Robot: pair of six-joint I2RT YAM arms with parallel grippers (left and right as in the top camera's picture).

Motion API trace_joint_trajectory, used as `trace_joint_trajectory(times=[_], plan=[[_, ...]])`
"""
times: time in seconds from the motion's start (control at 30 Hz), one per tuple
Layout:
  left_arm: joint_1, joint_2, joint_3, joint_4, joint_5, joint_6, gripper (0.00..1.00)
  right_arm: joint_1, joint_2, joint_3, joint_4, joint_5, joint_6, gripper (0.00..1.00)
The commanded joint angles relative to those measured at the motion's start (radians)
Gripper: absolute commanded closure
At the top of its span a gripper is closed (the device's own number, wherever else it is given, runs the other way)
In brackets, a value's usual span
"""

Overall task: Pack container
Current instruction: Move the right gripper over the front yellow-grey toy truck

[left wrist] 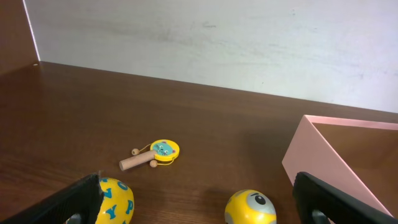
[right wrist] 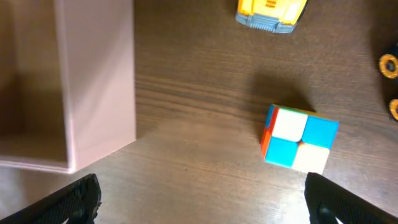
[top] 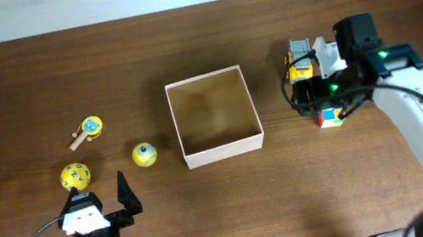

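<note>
The robot's open right gripper will move outward and down astride the yellow toy truck's middle [top: 299,61] and close on the truck's long sides, because the truck's narrow body points outward.
The container [top: 225,148] is a square shallow cardboard box with whitish walls and a tan inside, at the table's middle. It looks empty. My right gripper [top: 324,98] hangs open just right of it, above a coloured cube [top: 331,116]. In the right wrist view the open jaws [right wrist: 202,205] frame bare table, with the cube [right wrist: 300,139] ahead on the right and the box wall [right wrist: 96,87] on the left. My left gripper [top: 101,202] is open and empty near the front left. Its view shows the jaws [left wrist: 205,208] behind two yellow balls.
A yellow lettered ball [top: 76,176] [left wrist: 118,200], a yellow ball with an eye [top: 143,154] [left wrist: 250,208] and a small rattle drum [top: 87,131] [left wrist: 152,154] lie left of the box. A yellow toy truck [top: 299,61] [right wrist: 272,14] sits beyond the cube.
</note>
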Motion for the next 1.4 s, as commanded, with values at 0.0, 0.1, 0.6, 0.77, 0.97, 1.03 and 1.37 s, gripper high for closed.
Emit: trace_joint_trajectory(times=[0.0, 0.1, 0.6, 0.77, 0.97, 1.03, 1.37], plan=[[0.006, -0.008, -0.007, 0.003, 0.014, 0.016, 0.01, -0.006, 0.035, 0.013, 0.038, 0.033, -0.013, 0.01], [0.006, -0.008, -0.007, 0.003, 0.014, 0.016, 0.01, -0.006, 0.038, 0.013, 0.116, 0.047, 0.007, 0.01], [0.006, -0.008, -0.007, 0.003, 0.014, 0.016, 0.01, -0.006, 0.212, 0.013, 0.366, 0.182, 0.127, 0.02], [0.006, -0.008, -0.007, 0.003, 0.014, 0.016, 0.01, -0.006, 0.286, 0.013, 0.431, 0.183, 0.126, 0.03], [0.006, -0.008, -0.007, 0.003, 0.014, 0.016, 0.01, -0.006, 0.338, 0.013, 0.512, 0.184, 0.126, 0.05], [0.006, -0.008, -0.007, 0.003, 0.014, 0.016, 0.01, -0.006, 0.360, 0.013, 0.546, 0.188, 0.126, 0.06], [0.006, -0.008, -0.007, 0.003, 0.014, 0.016, 0.01, -0.006, 0.393, 0.013, 0.637, 0.244, 0.126, 0.09]])
